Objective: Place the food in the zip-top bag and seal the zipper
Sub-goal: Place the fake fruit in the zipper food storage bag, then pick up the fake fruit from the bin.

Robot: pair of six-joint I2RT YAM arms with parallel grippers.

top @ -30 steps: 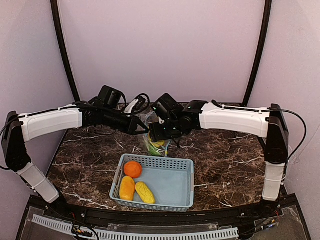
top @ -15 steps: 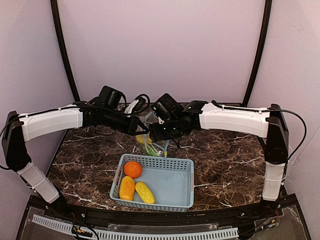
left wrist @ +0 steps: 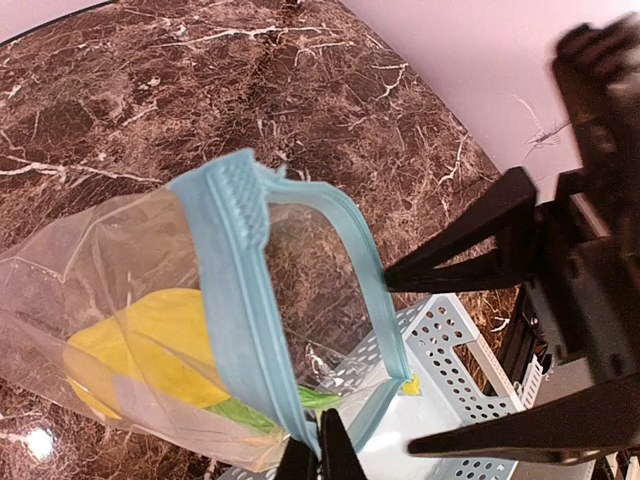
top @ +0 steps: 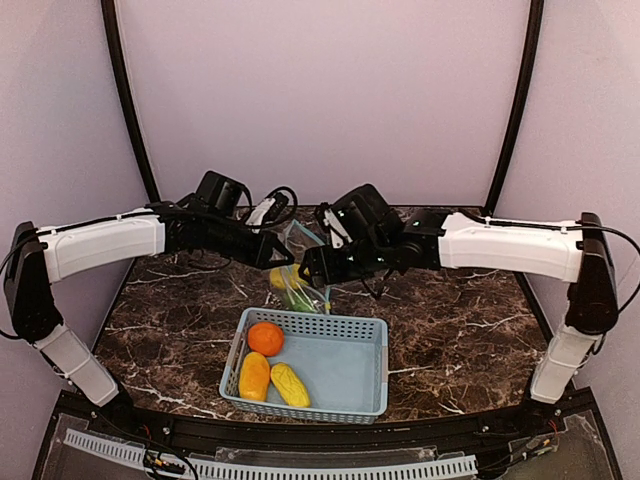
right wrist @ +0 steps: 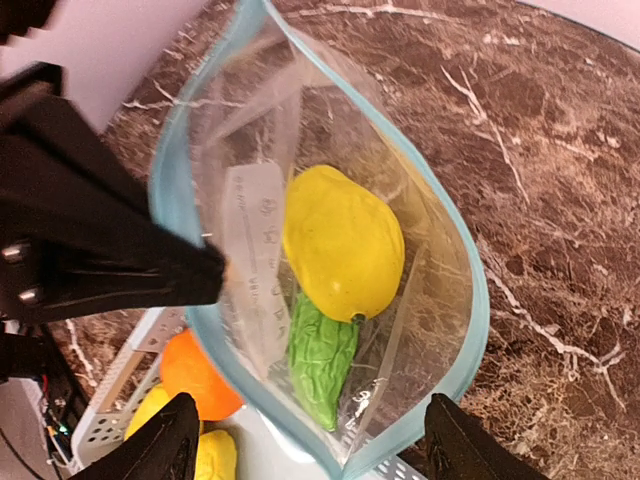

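My right gripper should next move back and down into the basket, onto the inner yellow fruit's near end, as it's still outside the bag (top: pixel 299 288).
The clear zip-top bag (top: pixel 299 288) hangs over the table just behind the basket with its mouth open. My left gripper (left wrist: pixel 315 455) is shut on the light blue zipper (left wrist: pixel 232 300) at one side of the mouth; this gripper also shows in the top view (top: pixel 285 260). Inside the bag lie one yellow fruit (right wrist: pixel 343 240) and the green pod (right wrist: pixel 322 365). My right gripper (right wrist: pixel 310 400) is open and empty, with its fingers spread just above the bag mouth (top: pixel 308 268). The orange (top: pixel 265 338) and two yellow fruits (top: pixel 254 375) lie in the basket.
The light blue perforated basket (top: pixel 345 370) stands at the front centre of the brown marble table (top: pixel 450 320), directly under and in front of the bag. Both arms meet over the middle of the table. Purple walls and black poles stand behind.
My right arm has swung out to the right while its gripper stays by the bag mouth. The bag has shifted a little to the left. The left arm has held still.
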